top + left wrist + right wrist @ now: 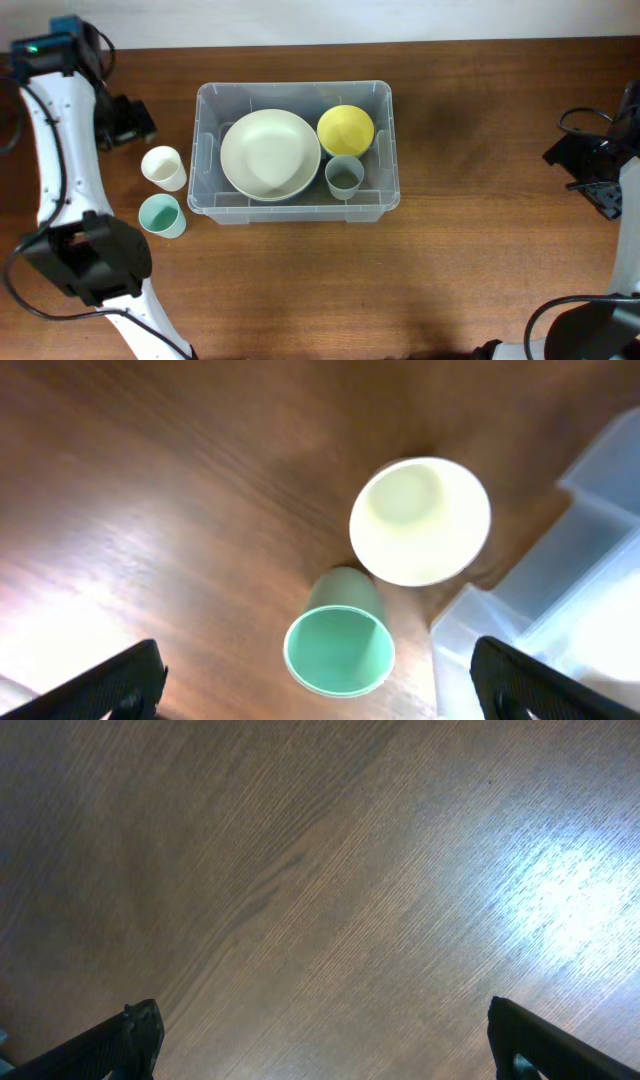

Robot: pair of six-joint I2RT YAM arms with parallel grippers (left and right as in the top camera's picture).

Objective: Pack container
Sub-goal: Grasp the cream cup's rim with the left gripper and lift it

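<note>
My left gripper moves down onto the cream cup's rim (145, 161) (363, 492) next, on the side away from the container.
The clear plastic container (208, 150) stands at the table's middle. It holds a large cream bowl (270, 153), a yellow bowl (345, 129) and a grey-blue cup (344, 177). A cream cup (164, 167) and a green cup (161, 215) stand on the table just left of it. My left gripper (125, 120) is open and empty, up and left of the cups. In the left wrist view the gripper (315, 660) hangs above the green cup (338, 645), with the cream cup (420, 520) and the container's corner (560, 560) beyond. My right gripper (590, 165) is open and empty at the far right.
The right wrist view shows only bare wooden table (320, 870) between the open fingers (320, 1020). Both arms' bases and cables stand at the table's left and right front.
</note>
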